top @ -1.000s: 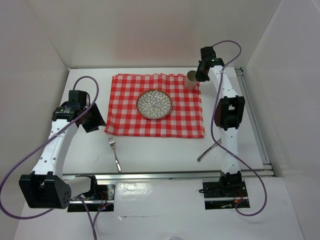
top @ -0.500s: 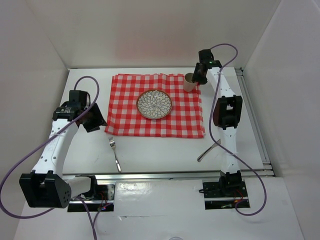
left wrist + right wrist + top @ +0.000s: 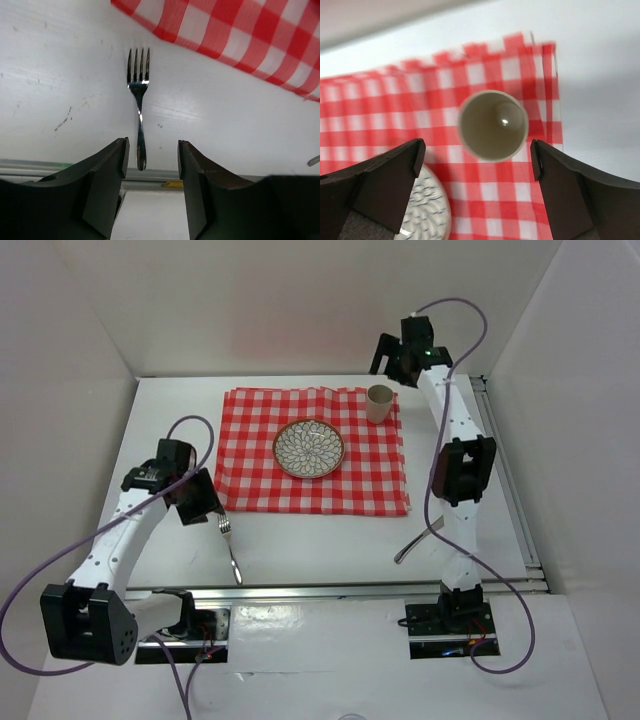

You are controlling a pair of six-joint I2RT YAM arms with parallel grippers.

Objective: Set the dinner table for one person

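Observation:
I will next lower the open fingers of my left gripper onto the fork's slim handle (image 3: pixel 233 554) (image 3: pixel 140 131), because the fork is below my left gripper and to its right in the top view.
A tan cup (image 3: pixel 380 403) (image 3: pixel 492 125) stands upright on the far right corner of the red-and-white checked cloth (image 3: pixel 312 480). My right gripper (image 3: pixel 392 358) (image 3: pixel 477 150) hovers above it, open wide and holding nothing. A patterned plate (image 3: pixel 309 448) (image 3: pixel 427 215) lies at the cloth's middle. On the white dinner table (image 3: pixel 330 540), a fork (image 3: pixel 230 545) (image 3: pixel 139 100) lies near the front left, tines pointing at the cloth. My left gripper (image 3: pixel 205 502) (image 3: pixel 151 150) is open over the table by the fork, its handle end showing between the jaws. A knife (image 3: pixel 418 540) rests at the front right.
A metal rail (image 3: pixel 350 589) runs along the table's near edge, another down the right side (image 3: pixel 515 500). White walls close in the back and both sides. The cloth's front edge (image 3: pixel 235 55) lies just beyond the fork's tines.
My right gripper has opened, let go of the cup and drawn up and back from it. My left arm has swung right and forward to the fork.

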